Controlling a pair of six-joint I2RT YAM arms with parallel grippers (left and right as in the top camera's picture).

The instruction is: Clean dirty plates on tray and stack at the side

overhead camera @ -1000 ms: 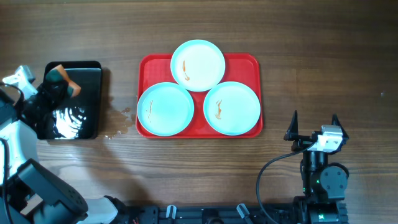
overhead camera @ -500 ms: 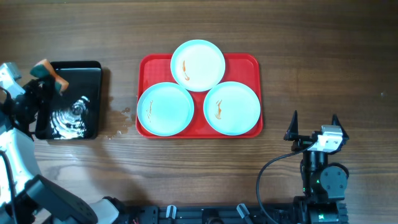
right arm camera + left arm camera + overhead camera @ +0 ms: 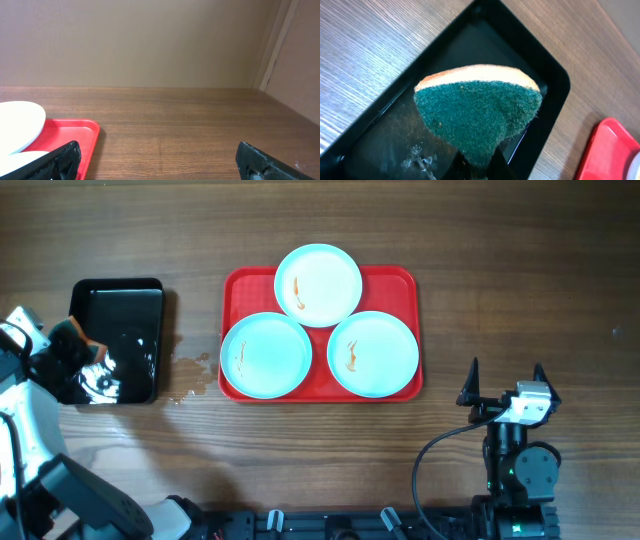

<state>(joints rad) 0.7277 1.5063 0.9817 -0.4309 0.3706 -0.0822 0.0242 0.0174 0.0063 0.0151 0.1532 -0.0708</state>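
My left gripper needs to move across the wet wood next, then lower the sponge onto the plate nearest the black tray.
Three pale mint plates lie on the red tray [image 3: 232,292]: one at the back [image 3: 325,280], one front left [image 3: 270,357], one front right [image 3: 380,352], each with a small orange-brown smear. My left gripper [image 3: 85,350] is shut on a green and orange sponge [image 3: 477,107] and holds it over the left edge of the black tray [image 3: 135,315]. My right gripper [image 3: 505,380] is open and empty, to the right of and nearer than the red tray. The red tray's corner [image 3: 75,131] and a plate edge [image 3: 20,125] show in the right wrist view.
The black tray [image 3: 540,65] holds a shallow film of water with small foam spots [image 3: 420,160]. Water drops [image 3: 195,365] lie on the wood between the black tray and the red tray. A wall stands behind the table in the right wrist view.
My left gripper has carried the sponge from the black tray's back left corner toward the front, along the tray's left edge. The water ripples have not calmed. The right arm has not moved.
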